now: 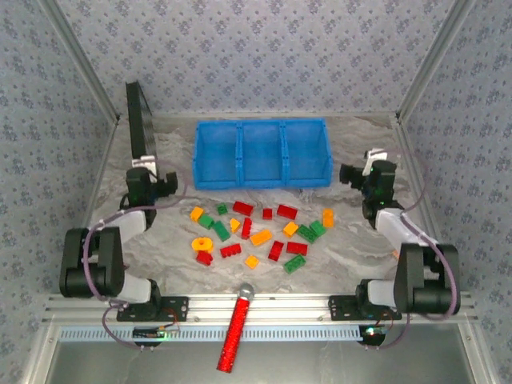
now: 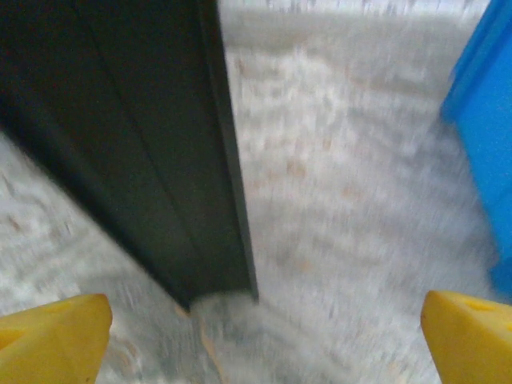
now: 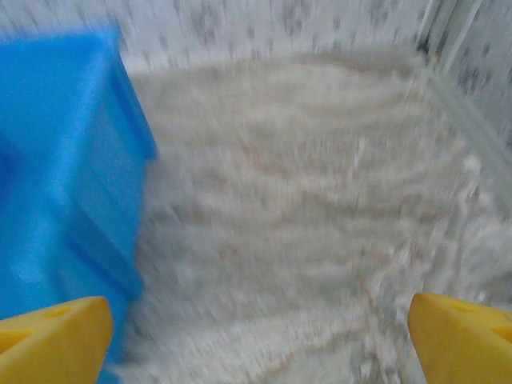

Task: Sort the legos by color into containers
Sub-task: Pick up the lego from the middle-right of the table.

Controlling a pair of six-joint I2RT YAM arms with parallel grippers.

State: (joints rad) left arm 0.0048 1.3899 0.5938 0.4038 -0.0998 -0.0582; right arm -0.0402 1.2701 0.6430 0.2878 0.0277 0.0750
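Observation:
My right gripper moves back toward the orange brick at the edge (image 1: 327, 218) of the scatter next. It then lowers over the brick and closes, as the brick lies nearest, with its far end clear of the others.
The legos (image 1: 256, 232) lie scattered on the marble table in front of the tray: red bricks (image 1: 287, 211), green bricks (image 1: 221, 230), orange bricks (image 1: 261, 237) and a yellow ring (image 1: 202, 244). The containers are three compartments of one blue tray (image 1: 264, 178), and none holds a brick. My left gripper (image 1: 144, 166) sits left of the tray and is open, its yellow fingertips (image 2: 48, 336) wide apart over bare table. Right of the tray, my right gripper (image 1: 374, 158) is open too, with nothing between its fingertips (image 3: 464, 336). Both wrist views are blurred; the tray (image 2: 484, 144) (image 3: 64, 160) shows at their edges.
A flat black panel (image 1: 138, 120) (image 2: 120, 136) leans at the back left, just ahead of the left gripper. A red glittery cylinder (image 1: 236, 332) lies across the near rail. Patterned walls close the table on three sides.

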